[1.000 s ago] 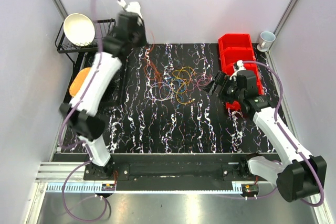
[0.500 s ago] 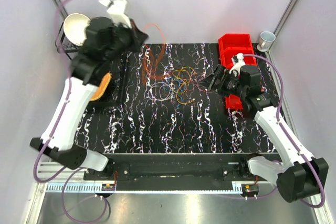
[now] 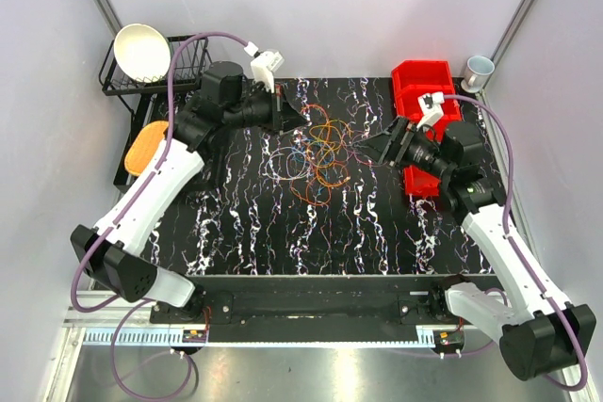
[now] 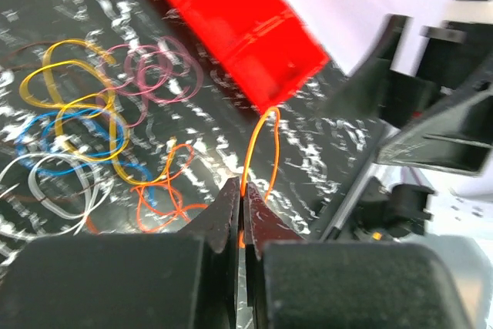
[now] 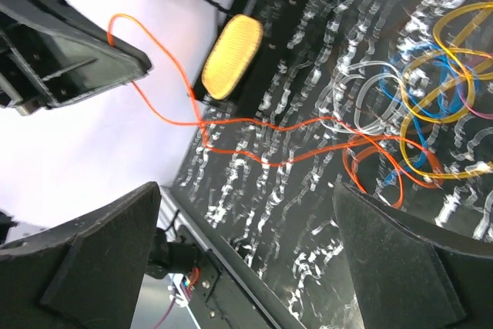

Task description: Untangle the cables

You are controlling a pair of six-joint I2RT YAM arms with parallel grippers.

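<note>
The robot's right gripper will next move a little toward the left gripper, with its fingers open around the orange cable's raised loop (image 3: 312, 107) (image 5: 174, 62), because the loop sticks out past the shut fingertips.
The cables (image 3: 316, 150) lie in a loose heap of thin yellow, blue, purple, white and orange loops in the middle of the black marbled mat (image 3: 283, 233). My left gripper (image 3: 290, 117) hovers at the heap's back-left edge. It is shut on an orange cable (image 4: 258, 144), which loops up out of its fingertips (image 4: 231, 199). That orange cable (image 5: 254, 125) runs slack from the left gripper (image 5: 69, 59) across the mat into the heap. My right gripper (image 3: 377, 148) stands open just right of the heap, its jaws (image 5: 246, 190) wide apart with nothing between them.
Red bins (image 3: 419, 101) stand at the back right, close behind the right arm. A wire rack (image 3: 188, 63) with a white bowl (image 3: 141, 52) is at the back left, and a yellow-orange oval pad (image 3: 146, 146) lies in front of it. A mug (image 3: 478, 70) sits at the far right.
My left arm has swung down from high over the rack to the heap's back-left edge, carrying the orange cable. The right gripper has shifted slightly left towards the heap, still open.
</note>
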